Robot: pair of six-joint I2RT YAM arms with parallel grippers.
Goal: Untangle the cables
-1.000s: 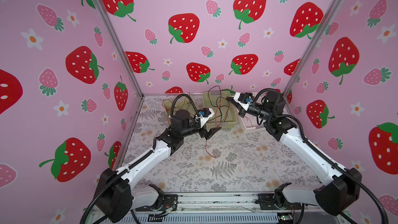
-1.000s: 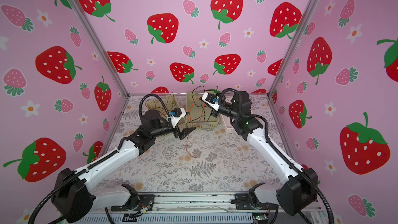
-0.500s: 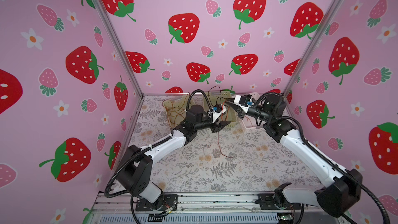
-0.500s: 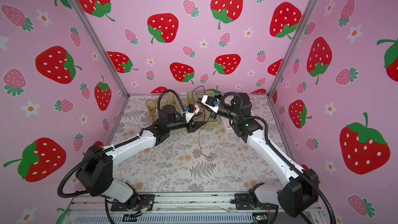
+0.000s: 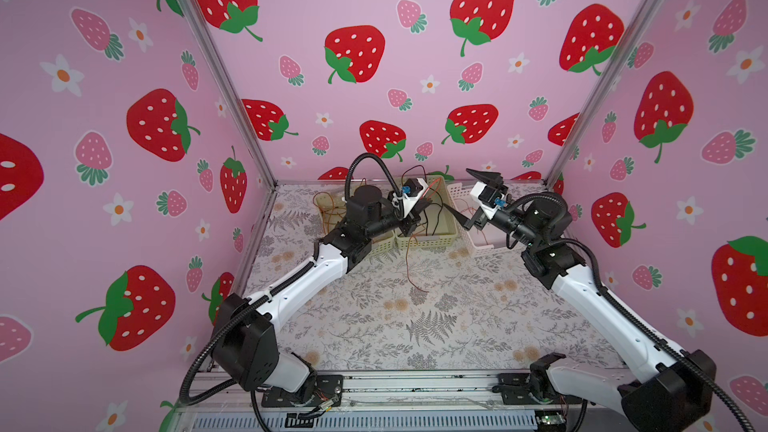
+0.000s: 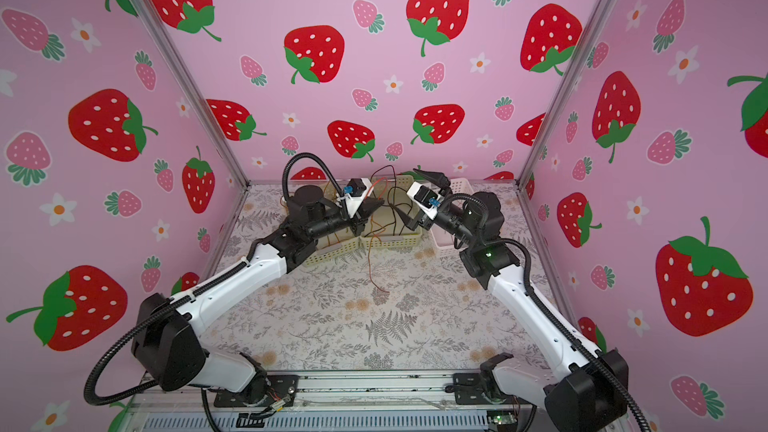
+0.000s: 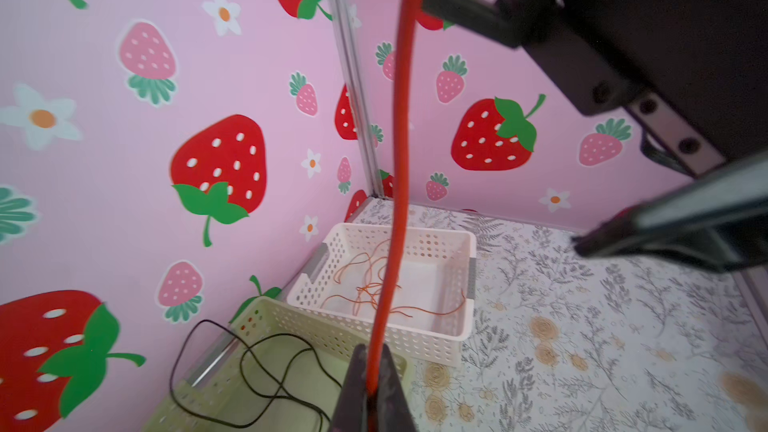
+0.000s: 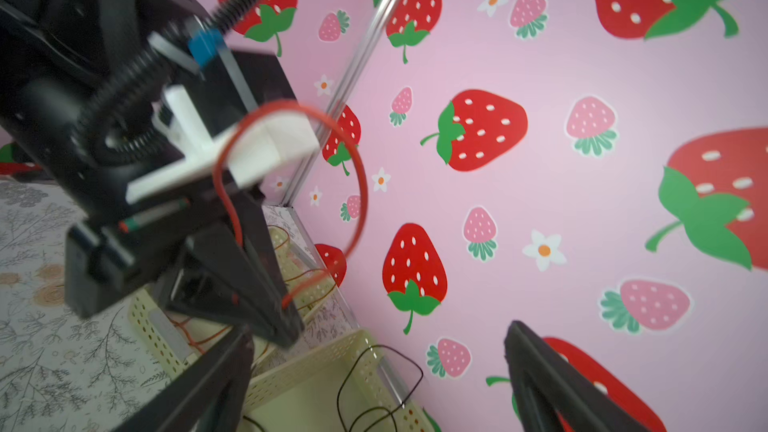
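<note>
My left gripper swings over and lowers next to release the cable in the cream basket with its red cables, which lies below it beside the yellow-green one.
My left gripper (image 5: pixel 426 206) is shut on a thin red cable (image 5: pixel 409 259) above the baskets at the back. In the left wrist view the red cable (image 7: pixel 399 160) runs up from between the closed fingers (image 7: pixel 353 392). It hangs down to the floral table, loose end on the cloth. My right gripper (image 5: pixel 465 193) stands wide open just to the right, nothing between its fingers (image 8: pixel 552 384). Orange-brown cables (image 7: pixel 374 284) lie in a white basket (image 7: pixel 461 326). A black cable (image 7: pixel 278 390) lies in the yellow-green basket (image 7: pixel 249 313).
Three perforated baskets stand in a row at the back wall: a cream one (image 5: pixel 322 201), a yellow-green one (image 5: pixel 432 238) and a pale pink one (image 5: pixel 478 248). Strawberry-print walls close in the back and both sides. A metal rail (image 5: pixel 415 384) runs along the front edge.
My left gripper moved back and right over the baskets and shut on the red cable. My right gripper opened wide and let go of the cable it held.
</note>
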